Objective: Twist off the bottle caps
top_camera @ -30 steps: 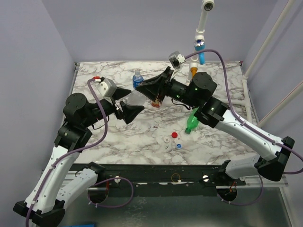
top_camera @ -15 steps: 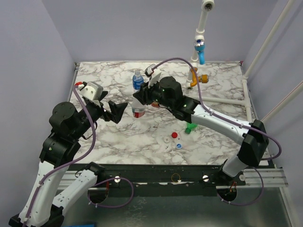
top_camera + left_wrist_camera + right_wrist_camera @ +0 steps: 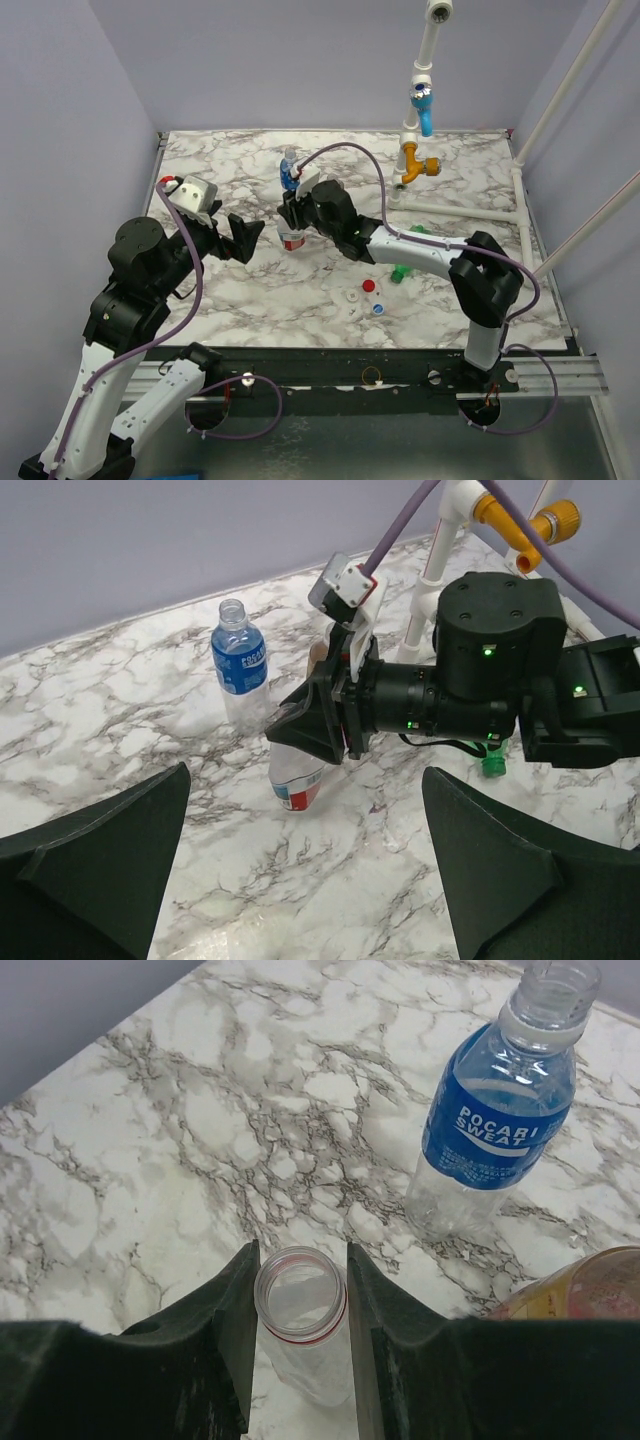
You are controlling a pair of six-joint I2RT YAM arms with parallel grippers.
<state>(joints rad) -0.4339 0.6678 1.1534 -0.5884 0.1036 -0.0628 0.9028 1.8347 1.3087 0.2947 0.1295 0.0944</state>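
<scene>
The clear bottle's opening already has its cap off, so my right gripper should next lower the bottle's bottom a little onto the marble table and then open to let go of the bottle's neck.
My right gripper (image 3: 300, 1300) is shut on the neck of the clear bottle with the red-white label (image 3: 291, 240), which stands upright with an open, capless mouth (image 3: 300, 1290). In the left wrist view that bottle (image 3: 298, 780) sits under the right gripper (image 3: 320, 730). My left gripper (image 3: 247, 238) hangs open to its left, holding nothing, and both its fingers (image 3: 90, 865) are well apart from the bottle. The blue-label bottle (image 3: 289, 168) stands behind, also capless (image 3: 555, 990). An amber bottle (image 3: 590, 1290) shows beside it. Red (image 3: 368, 286), white (image 3: 353, 297) and bluish (image 3: 378, 308) caps lie loose near the front.
A green bottle (image 3: 403, 270) lies partly under the right forearm. An orange fitting (image 3: 418, 165) and a blue one (image 3: 425, 110) sit on white pipes at the back right. The right arm stretches across the table's middle.
The right arm has swung left and lowered the red-white bottle toward the table. The left gripper has let go of it and drawn back to the left, staying open.
</scene>
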